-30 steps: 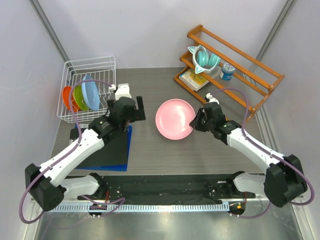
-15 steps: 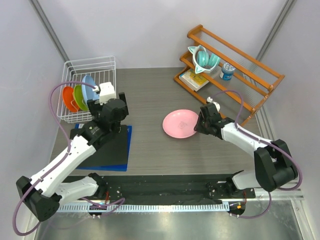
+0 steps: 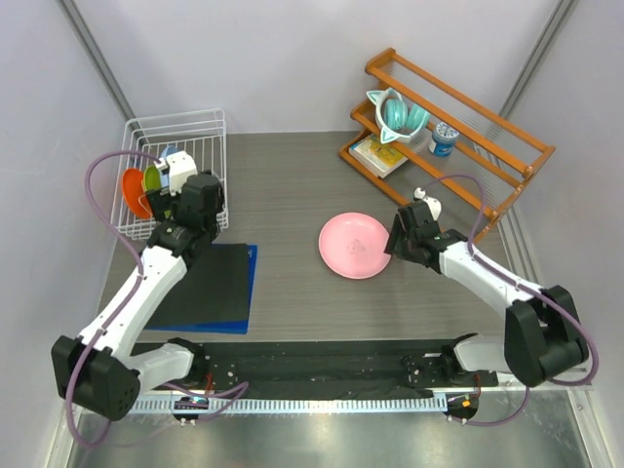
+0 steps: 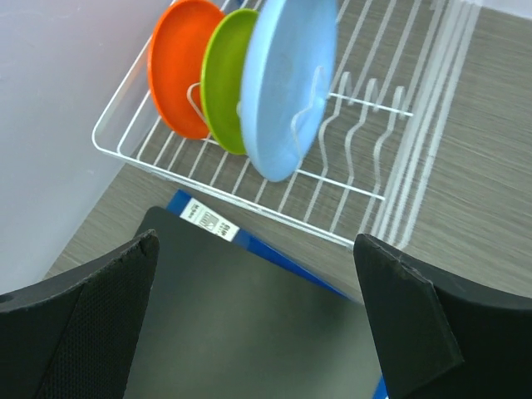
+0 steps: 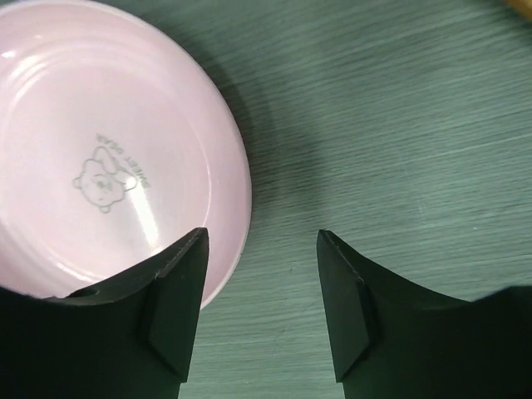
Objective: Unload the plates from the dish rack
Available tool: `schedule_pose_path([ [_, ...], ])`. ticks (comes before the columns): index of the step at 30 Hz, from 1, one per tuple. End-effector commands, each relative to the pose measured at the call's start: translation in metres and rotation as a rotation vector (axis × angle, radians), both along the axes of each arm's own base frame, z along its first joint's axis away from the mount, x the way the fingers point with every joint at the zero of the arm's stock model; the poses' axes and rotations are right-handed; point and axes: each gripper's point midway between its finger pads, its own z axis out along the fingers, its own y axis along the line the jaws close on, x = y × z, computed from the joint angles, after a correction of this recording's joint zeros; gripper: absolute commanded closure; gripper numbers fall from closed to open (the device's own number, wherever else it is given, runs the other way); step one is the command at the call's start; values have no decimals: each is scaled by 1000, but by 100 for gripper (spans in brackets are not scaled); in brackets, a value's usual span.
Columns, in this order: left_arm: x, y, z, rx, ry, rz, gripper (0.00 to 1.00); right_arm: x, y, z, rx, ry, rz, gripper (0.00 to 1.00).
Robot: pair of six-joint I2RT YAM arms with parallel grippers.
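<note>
The left gripper moves outward and down next, to get to the near rim of the light blue plate [image 4: 287, 83], last in the row.
The pink plate [image 3: 354, 245] lies flat on the table, right side up [image 5: 108, 166]. My right gripper [image 3: 393, 239] stands open at its right rim [image 5: 262, 241], one finger over the rim and the other over bare table, holding nothing. The white wire dish rack [image 3: 210, 146] stands at the back left. In it stand on edge the orange plate [image 4: 179, 66], the green plate [image 4: 226, 75] and the light blue plate [image 4: 287, 83]. My left gripper [image 3: 174, 200] hovers wide open [image 4: 256, 241] just in front of the rack [image 4: 366, 191], above the mat's corner.
A black mat with a blue edge [image 3: 210, 288] lies in front of the rack [image 4: 233, 316]. The orange-brown wooden shelf [image 3: 468, 117] at the back right holds a teal cup [image 3: 398, 112], a small can [image 3: 444, 138] and a flat box [image 3: 378, 154].
My right gripper has set the pink plate down flat and opened, letting it go. My left arm has swung left and back toward the rack, still open.
</note>
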Motion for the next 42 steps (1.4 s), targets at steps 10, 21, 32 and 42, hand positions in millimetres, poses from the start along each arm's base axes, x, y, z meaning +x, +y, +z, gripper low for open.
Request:
schedule_pose_path([
  [10, 91, 57, -16, -70, -1, 134, 1, 15, -4, 88, 19, -238, 16, 33],
  [21, 131, 82, -55, -5, 90, 224, 15, 30, 2, 67, -12, -166, 40, 32],
  [32, 127, 89, -57, 11, 97, 240, 49, 30, 9, 43, 5, -114, 61, 32],
  [42, 123, 94, -56, 29, 124, 268, 89, 22, 9, 41, 25, -114, 81, 32],
])
